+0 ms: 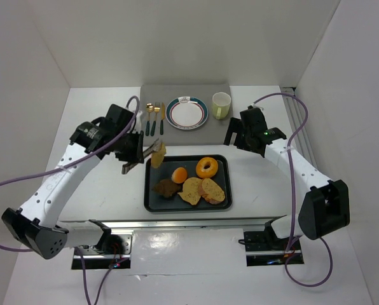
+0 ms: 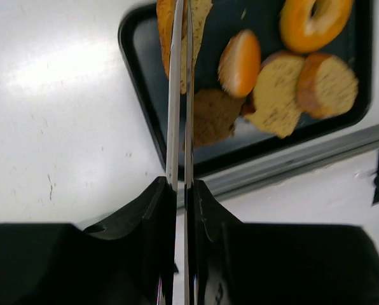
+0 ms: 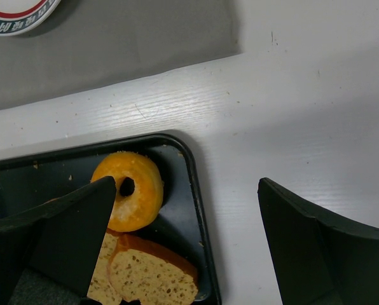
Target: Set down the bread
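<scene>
The pinched slice goes outward and down onto the plate's white middle point(image 1: 187, 114) next, and my left gripper will then let the tongs point(image 1: 150, 151) spread to release it, because the green-rimmed plate lies empty on the mat.
My left gripper point(image 1: 133, 154) is shut on a pair of metal tongs point(image 1: 150, 151). The tongs pinch a thin bread slice point(image 1: 159, 150) held upright over the far left corner of the black tray point(image 1: 147, 192). In the left wrist view the gripper point(image 2: 181, 190) clamps the tongs point(image 2: 175, 108), with the slice point(image 2: 201, 19) at their tips. The tray holds a donut point(image 1: 206, 167), an orange bun point(image 1: 179, 175), a dark piece point(image 1: 166, 187) and two bread slices point(image 1: 202, 190). My right gripper point(image 1: 239, 135) is open and empty, right of the tray's far corner point(image 3: 199, 210).
A grey mat point(image 1: 177, 92) at the back carries a green-rimmed plate point(image 1: 186, 112) with a red inner ring, a pale green cup point(image 1: 220, 105) and cutlery point(image 1: 154, 117). White walls close in left, right and behind. The right wrist view shows the donut point(image 3: 129, 190) and mat point(image 3: 113, 57).
</scene>
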You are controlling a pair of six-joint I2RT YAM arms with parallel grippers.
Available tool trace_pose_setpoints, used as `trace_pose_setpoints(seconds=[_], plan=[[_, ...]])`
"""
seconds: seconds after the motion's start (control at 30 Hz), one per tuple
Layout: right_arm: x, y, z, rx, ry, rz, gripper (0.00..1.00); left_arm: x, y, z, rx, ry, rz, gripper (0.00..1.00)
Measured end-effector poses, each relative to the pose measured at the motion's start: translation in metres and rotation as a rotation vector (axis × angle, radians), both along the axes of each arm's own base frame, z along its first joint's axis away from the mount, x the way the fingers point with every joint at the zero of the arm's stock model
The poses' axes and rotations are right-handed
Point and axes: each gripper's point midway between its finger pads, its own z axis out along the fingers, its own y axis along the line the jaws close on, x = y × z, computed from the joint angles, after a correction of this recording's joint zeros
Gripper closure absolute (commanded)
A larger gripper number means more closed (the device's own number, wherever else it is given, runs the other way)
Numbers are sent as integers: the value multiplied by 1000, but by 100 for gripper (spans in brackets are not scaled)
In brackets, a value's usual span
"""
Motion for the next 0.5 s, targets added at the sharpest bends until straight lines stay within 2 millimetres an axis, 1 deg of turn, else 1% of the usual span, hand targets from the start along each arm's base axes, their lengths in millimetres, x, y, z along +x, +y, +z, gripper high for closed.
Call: trace_pose_setpoints(seconds=[0.07,0.1,0.17,0.27,0.3,0.4,0.47,0.5], plan=[[0,0,0,0,0,0,0,15,-5,22,-28,-65,7,94],[0,0,0,0,0,0,0,26,-10,34,-49,-105,10,94],[0,0,0,1,0,1,0,47,-20,50,-84,-172,11,90],[0,1,0,3,0,5,0,87,-40,60,-121,-234,7,90],[0,1,0,4,0,6,0,106,-47,61,-129,-249,11,93],[0,2,1,5,-2,11,0,161,-72,51,-134,-264,14,93],[-1,2,2,7,-4,13,0,199,-87,33,-134,-266,18,93],[-1,2,2,6,-4,13,0,213,-91,22,-126,-253,22,93]])
